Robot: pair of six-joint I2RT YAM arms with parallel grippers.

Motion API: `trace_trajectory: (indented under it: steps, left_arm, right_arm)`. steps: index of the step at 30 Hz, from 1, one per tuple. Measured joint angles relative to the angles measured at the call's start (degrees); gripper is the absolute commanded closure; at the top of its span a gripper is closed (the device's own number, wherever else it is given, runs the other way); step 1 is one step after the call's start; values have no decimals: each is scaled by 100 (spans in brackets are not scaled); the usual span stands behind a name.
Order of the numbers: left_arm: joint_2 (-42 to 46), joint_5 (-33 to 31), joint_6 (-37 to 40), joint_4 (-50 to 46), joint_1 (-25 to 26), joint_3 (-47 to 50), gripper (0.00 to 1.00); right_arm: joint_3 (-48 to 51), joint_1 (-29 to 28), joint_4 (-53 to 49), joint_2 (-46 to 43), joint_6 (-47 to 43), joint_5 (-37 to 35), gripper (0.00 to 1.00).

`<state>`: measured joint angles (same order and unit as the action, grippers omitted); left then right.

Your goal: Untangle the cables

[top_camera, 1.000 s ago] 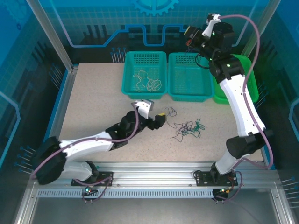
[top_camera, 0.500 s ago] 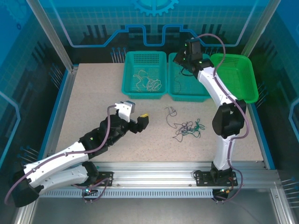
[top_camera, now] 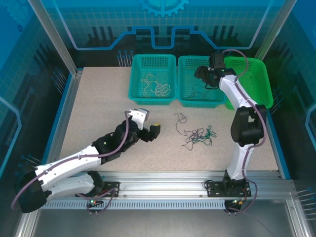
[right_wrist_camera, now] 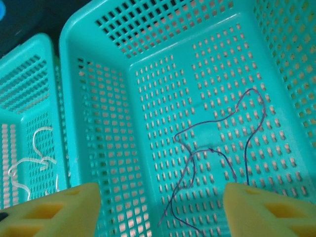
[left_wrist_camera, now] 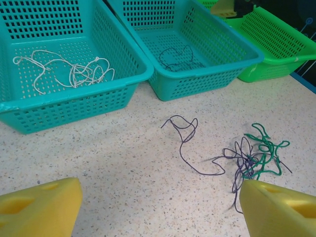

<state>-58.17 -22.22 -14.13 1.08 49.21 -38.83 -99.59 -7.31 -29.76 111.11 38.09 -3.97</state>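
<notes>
Next, my left gripper moves across toward the dark purple cable and lowers onto the single piece beside its loops, because that part of the cable lies clear of the clump.
A clump of purple and green cables [top_camera: 200, 135] [left_wrist_camera: 254, 154] lies on the speckled table, with one loose purple cable [top_camera: 179, 119] [left_wrist_camera: 183, 132] just to its left. My left gripper [top_camera: 154, 130] [left_wrist_camera: 159, 210] hovers low over the table left of them, open and holding nothing. Above the middle teal basket [top_camera: 217, 101] [right_wrist_camera: 106, 148] my right gripper [top_camera: 204, 75] [right_wrist_camera: 160, 210] is open, and a purple cable [top_camera: 196, 89] [right_wrist_camera: 217, 148] [left_wrist_camera: 175, 57] lies on the basket floor below it. Pale beige cables [top_camera: 155, 87] [left_wrist_camera: 69, 73] rest in the left teal basket [top_camera: 134, 94] [left_wrist_camera: 74, 106].
A bright green basket [top_camera: 259, 86] [left_wrist_camera: 276, 39] stands tilted at the back right, behind my right arm. The three baskets line the table's far edge. Metal frame posts and a rail border the table.
My right arm swung down from high at the back to the middle teal basket and opened; a purple cable now lies in that basket. My left arm shifted left a little, still open.
</notes>
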Motion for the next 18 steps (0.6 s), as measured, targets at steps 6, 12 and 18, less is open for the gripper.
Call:
trace_trajectory:
  steps: [6,12,18]
  left_arm:
    - [-455,245,-280,-83,-52,-433,15]
    - [-1432,599,-907,-92,-273,-968,16]
    - [-2894,866,-1495,-164,-352,-1598,22]
  right_arm:
    - [1635,48,509,-1676,-306,496,33]
    - [3851,-509,1196,-4022,-518,339,35]
    - [5416,-1432,1226,-5342,-505,81,36]
